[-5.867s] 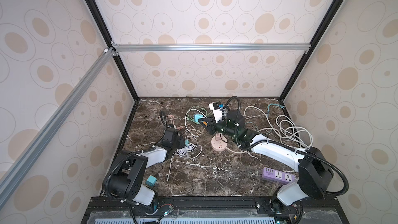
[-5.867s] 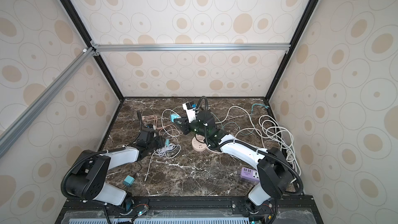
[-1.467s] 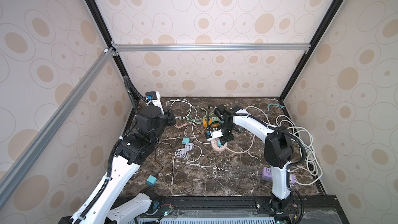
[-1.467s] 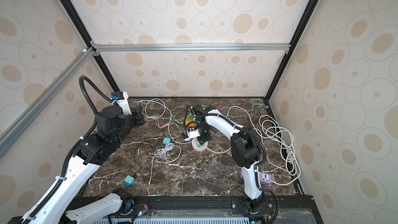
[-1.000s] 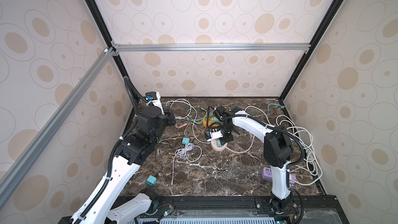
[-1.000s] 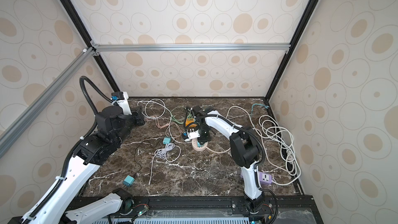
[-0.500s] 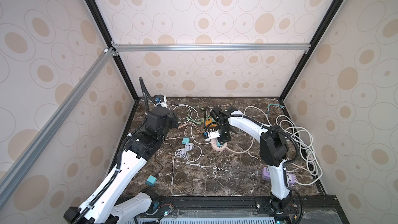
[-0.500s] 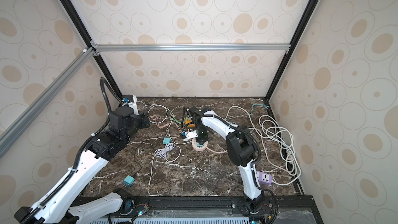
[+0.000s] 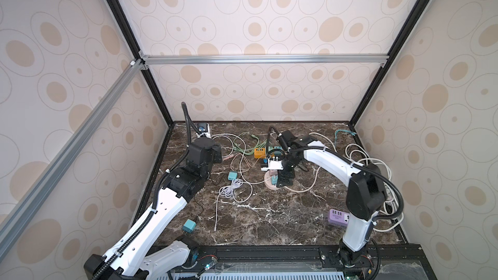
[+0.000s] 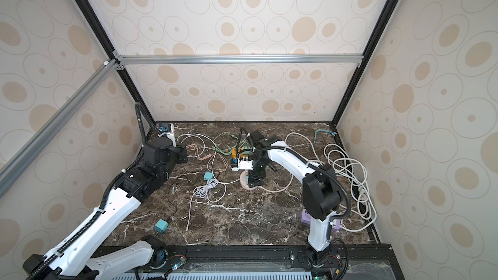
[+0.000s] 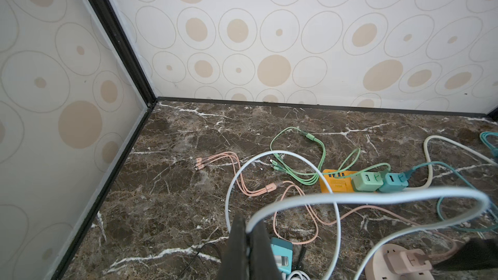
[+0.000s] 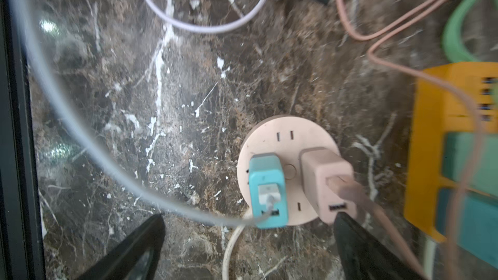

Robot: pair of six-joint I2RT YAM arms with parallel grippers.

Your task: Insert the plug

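Observation:
I need to swing my left gripper across next and release the teal plug's cable above the tabletop beside the white coils, as that spot is past the socket (image 12: 280, 141) from it.
A round pink socket (image 12: 280, 141) lies mid-table, also seen in both top views (image 9: 269, 185) (image 10: 244, 183). A teal plug (image 12: 266, 184) stands pushed into it, beside a pink plug (image 12: 323, 176). My right gripper (image 12: 249, 216) hangs just above them, open, its fingers either side of the two plugs and holding nothing; in both top views it points straight down (image 9: 284, 180) (image 10: 254, 180). A pale blue cable (image 11: 377, 195) runs from the teal plug to my left gripper (image 11: 248, 227), which is shut on it at the back left (image 9: 218, 154).
An orange power strip (image 9: 260, 152) with green and teal adapters sits just behind the socket. Loose teal adapters (image 9: 231, 176) (image 9: 188, 226), a bundled white cable (image 9: 231, 188), pink and green cables, a purple strip (image 9: 338, 216) and white cable coils (image 9: 377, 162) lie around.
My right gripper has opened and let go of the teal plug, which stays in the round socket. My left arm has risen, still gripping the cable.

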